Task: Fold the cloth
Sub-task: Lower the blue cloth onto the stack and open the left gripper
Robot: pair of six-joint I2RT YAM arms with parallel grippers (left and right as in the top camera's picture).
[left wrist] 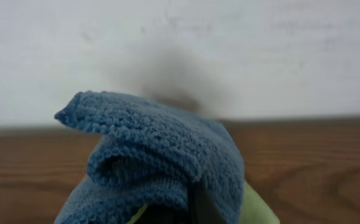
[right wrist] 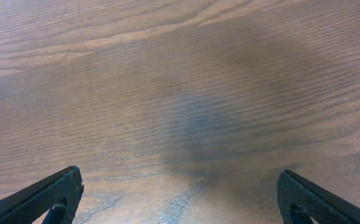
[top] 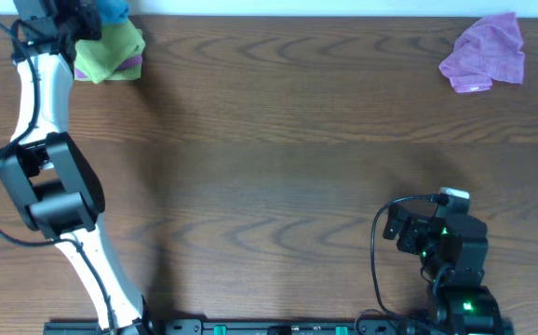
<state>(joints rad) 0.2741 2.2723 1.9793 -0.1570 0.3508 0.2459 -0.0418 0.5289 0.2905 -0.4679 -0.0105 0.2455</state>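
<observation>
I will next tilt my left gripper downward and pull the blue cloth back over the stack [top: 110, 46] [left wrist: 253, 208], to let it go above the green cloth.
A blue cloth [top: 114, 9] is bunched at the far left back edge of the table, above a folded green cloth [top: 111, 48]. My left gripper [top: 85, 20] is at that spot. In the left wrist view the blue cloth [left wrist: 161, 155] hangs draped over my jaws and hides them almost fully, so they look shut on it. A corner of the green cloth [left wrist: 258, 209] shows underneath. A crumpled purple cloth [top: 485, 53] lies at the back right. My right gripper [top: 401, 229] is open and empty over bare wood [right wrist: 180, 193] at the front right.
The green cloth lies on a pink layer [top: 133, 63] in a small stack. A white wall [left wrist: 180, 50] rises right behind the table's back edge. The brown wooden table [top: 269, 158] spans the view.
</observation>
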